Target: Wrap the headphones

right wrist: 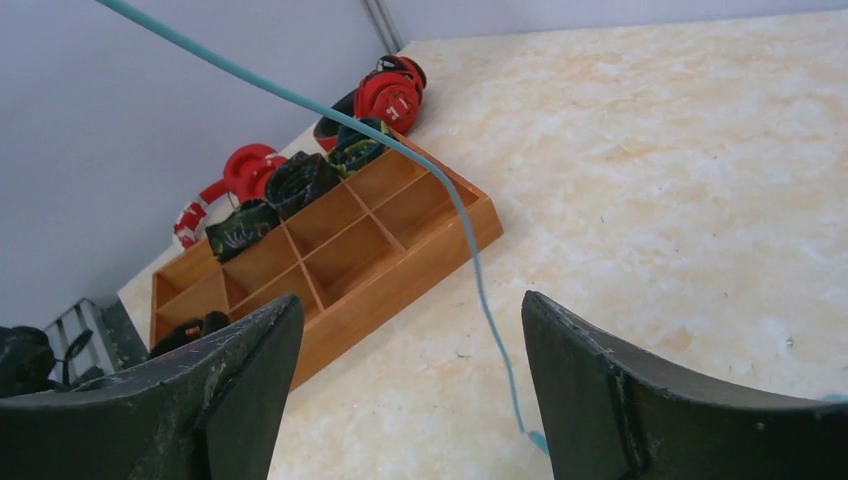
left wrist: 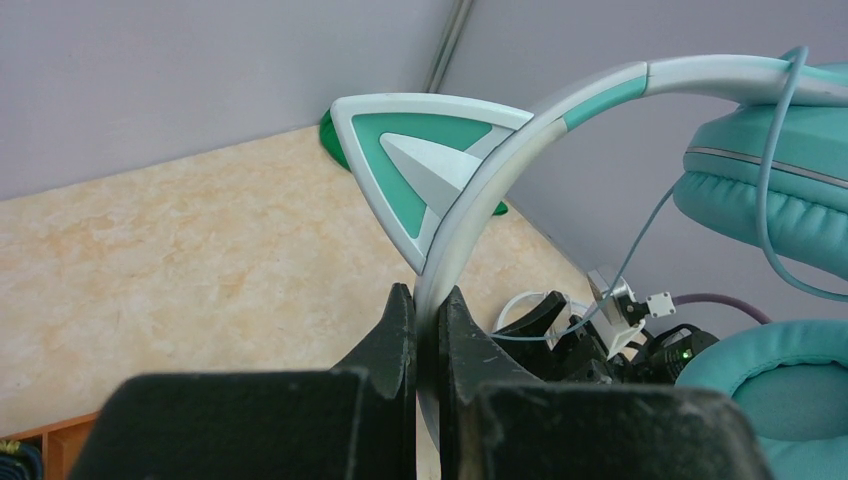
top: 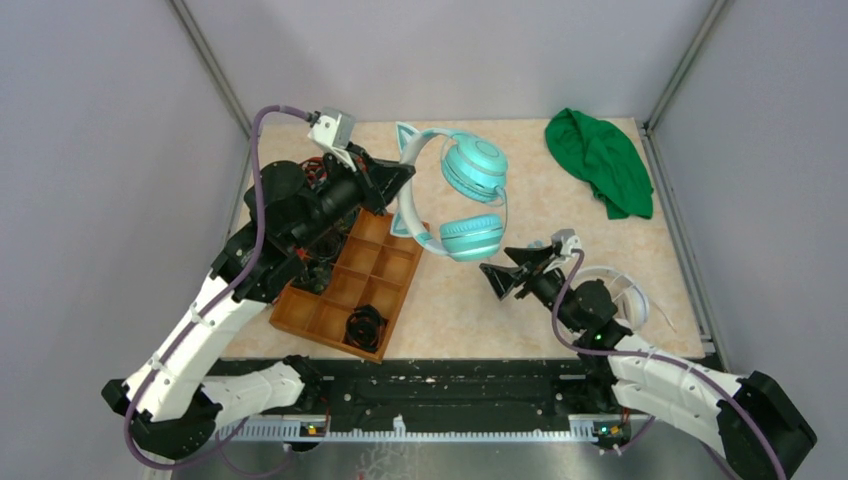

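Observation:
The thin pale cable (left wrist: 770, 150) hangs between the spread fingers of my right gripper. My right gripper needs to tilt down and move toward the tray first, before it can close on the cable.
The teal headphones (top: 470, 195) are held up over the table, their two ear cups toward the right. My left gripper (top: 398, 188) is shut on their pale headband (left wrist: 480, 190), just below a pointed cat ear (left wrist: 420, 165); in the left wrist view the gripper (left wrist: 428, 300) pinches the band between its fingers. The thin pale cable (left wrist: 770, 150) hangs down from the cups. My right gripper (top: 505, 278) is open below the cups. In the right wrist view the cable (right wrist: 470, 240) hangs between the gripper's (right wrist: 410, 300) spread fingers, touching neither, with its end near the table.
A wooden compartment tray (top: 398, 300) sits under the left arm, holding rolled-up dark patterned cloths (top: 365, 325). Red headphones (right wrist: 390, 90) lie behind it by the wall. A green cloth (top: 600, 160) lies at the back right. White headphones (top: 625, 295) lie beside the right arm.

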### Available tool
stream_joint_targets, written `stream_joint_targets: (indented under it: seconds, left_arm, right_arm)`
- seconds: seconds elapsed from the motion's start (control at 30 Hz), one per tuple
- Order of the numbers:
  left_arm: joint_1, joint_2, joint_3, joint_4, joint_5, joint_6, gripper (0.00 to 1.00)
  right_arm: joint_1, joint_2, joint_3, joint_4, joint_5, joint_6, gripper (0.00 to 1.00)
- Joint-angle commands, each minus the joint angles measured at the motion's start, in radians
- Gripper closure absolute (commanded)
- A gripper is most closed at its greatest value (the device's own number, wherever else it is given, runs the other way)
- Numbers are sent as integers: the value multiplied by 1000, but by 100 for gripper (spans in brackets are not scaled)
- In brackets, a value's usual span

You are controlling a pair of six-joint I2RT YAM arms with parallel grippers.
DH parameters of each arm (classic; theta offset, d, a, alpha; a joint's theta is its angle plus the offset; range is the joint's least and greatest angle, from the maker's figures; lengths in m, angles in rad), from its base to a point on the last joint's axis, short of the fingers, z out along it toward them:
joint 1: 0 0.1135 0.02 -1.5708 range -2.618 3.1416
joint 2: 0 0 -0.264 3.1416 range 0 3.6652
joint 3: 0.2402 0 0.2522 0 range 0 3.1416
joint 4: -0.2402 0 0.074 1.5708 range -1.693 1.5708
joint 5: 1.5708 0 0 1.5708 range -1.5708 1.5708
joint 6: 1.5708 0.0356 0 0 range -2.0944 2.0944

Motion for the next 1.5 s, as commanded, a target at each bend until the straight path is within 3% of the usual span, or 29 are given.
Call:
stream_joint_targets:
  seconds: [0.0, 0.23, 0.47, 0.7, 0.77, 0.83, 0.87, 0.93, 1.0, 1.1, 1.27, 1.47]
  left_arm:
    - [-1, 9, 84, 71, -8, -20, 100]
    - [-2, 15, 87, 69, 7, -40, 100]
    - [-1, 7, 73, 85, 11, -56, 100]
    - [-2, 5, 75, 86, 12, -72, 100]
    - [-1, 4, 74, 84, 6, -74, 100]
    - [-1, 3, 73, 82, -1, -82, 100]
    - [-1, 4, 71, 85, 1, -92, 100]
    - [-1, 10, 63, 101, -1, -112, 100]
    - [-2, 19, 61, 108, -28, -133, 100]
    - [-1, 40, 65, 92, -152, -153, 100]
    - [-2, 121, 140, -71, -430, -191, 100]
    - [-1, 213, 154, -182, -665, -177, 100]
  right_arm:
    - [11, 0, -14, 57, -40, -145, 19]
    - [11, 124, -12, 143, -27, -174, 14]
    - [17, 362, 8, 331, -55, -144, 15]
    - [16, 633, 39, 564, 39, -151, 18]
    - [18, 671, 49, 593, 9, -128, 28]
    - [21, 696, 47, 615, -22, -102, 48]
    - [26, 707, 42, 630, -23, -91, 60]
    - [60, 714, 36, 650, -46, -115, 98]
    - [146, 670, 49, 566, 30, -183, 100]
    - [297, 576, 122, 255, 234, -286, 100]
    - [508, 458, 146, 45, 532, -369, 100]
    - [776, 399, 322, -318, 811, -561, 100]
